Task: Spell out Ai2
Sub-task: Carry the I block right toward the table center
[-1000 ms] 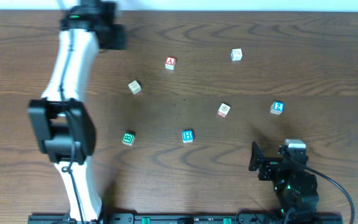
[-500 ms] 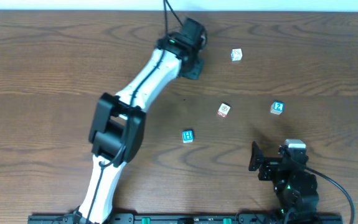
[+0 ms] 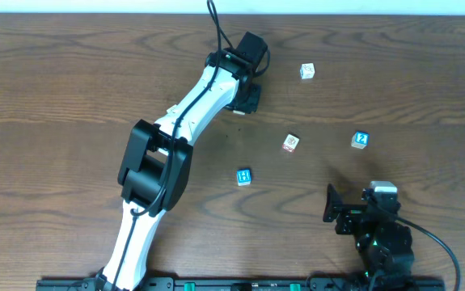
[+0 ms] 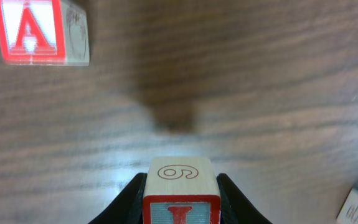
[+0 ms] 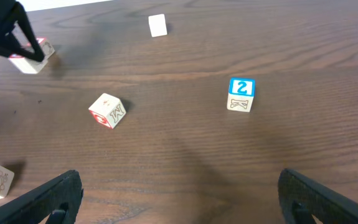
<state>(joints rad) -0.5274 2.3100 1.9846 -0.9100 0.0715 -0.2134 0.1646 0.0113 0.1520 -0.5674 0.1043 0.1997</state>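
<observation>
The tabletop is bare below and back toward the blue block, so the left gripper will next pull the wooden block (image 4: pixel 180 175) back and down to let go of it there.
My left gripper (image 4: pixel 180 194) is shut on a wooden block (image 4: pixel 180 175) with a red letter I on its front and a thin dark-outlined 6 on top, held just above the table. The red A block (image 4: pixel 40 31) lies on the table beyond it, to the left in the left wrist view. In the overhead view the left gripper (image 3: pixel 243 100) is at the back middle and hides the A block. The blue 2 block (image 3: pixel 360 140) lies at the right, also seen in the right wrist view (image 5: pixel 241 94). My right gripper (image 5: pixel 179 199) is open and empty, near the front right edge (image 3: pixel 331 204).
A red-and-white block (image 3: pixel 290 143) lies left of the 2 block. A white block (image 3: pixel 306 71) is at the back right. A blue block (image 3: pixel 243 176) lies mid-table. The left arm (image 3: pixel 175 129) stretches diagonally across the left half and covers what lies under it.
The left arm swung from the far back left to the back middle, over the A block's spot, then shifted slightly toward the front. The right arm has not moved.
</observation>
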